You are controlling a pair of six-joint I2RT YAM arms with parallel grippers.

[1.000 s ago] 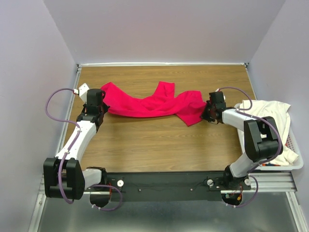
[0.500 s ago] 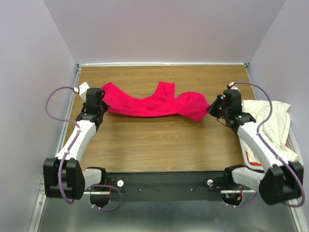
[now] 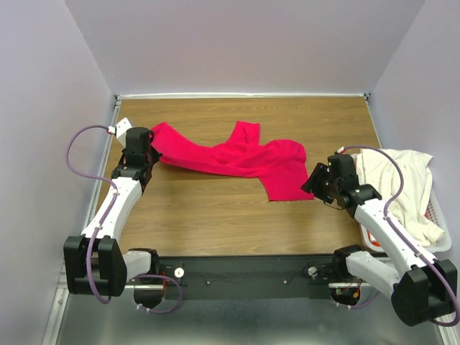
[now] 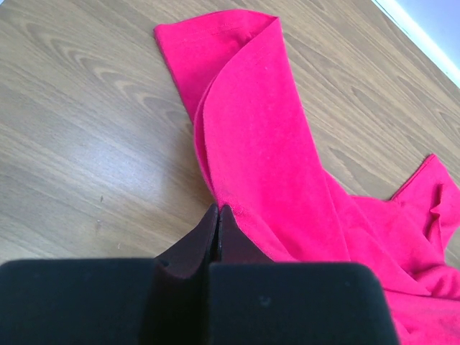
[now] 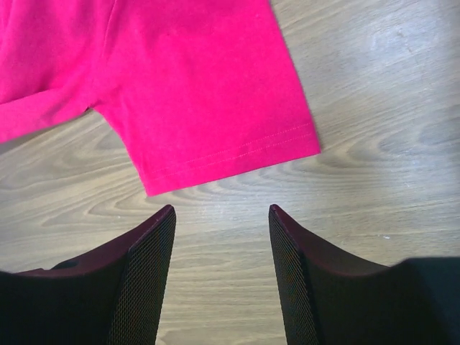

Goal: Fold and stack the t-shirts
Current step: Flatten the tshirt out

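The hem of the red cloth is still beyond my right gripper's fingers. So my right gripper next needs to go down, then reach outward onto the red cloth's edge facing the basket [image 5: 297,90].
The red t-shirt [image 3: 237,158] lies stretched in a crumpled band across the back half of the table. My left gripper [image 3: 149,152] sits at its left end. In the left wrist view the jaws [image 4: 218,210] are pressed together right at the cloth's edge [image 4: 273,144], pinching it. My right gripper [image 3: 310,185] is open just above the table. Its fingers [image 5: 223,215] stand apart over bare wood, a little short of the shirt's flat hem [image 5: 215,158]. The cream-white t-shirt [image 3: 402,180] hangs crumpled over the basket at the right.
The white slatted laundry basket [image 3: 440,241] stands at the table's right edge, close behind my right arm. Purple walls close in the left, back and right sides. Bare wood [image 3: 215,215] lies between the shirt and the arms' bases.
My right gripper shut on the shirt's right end, pulled it rightward, then opened and drew back toward the front. That end now lies flat. The left arm barely moved.
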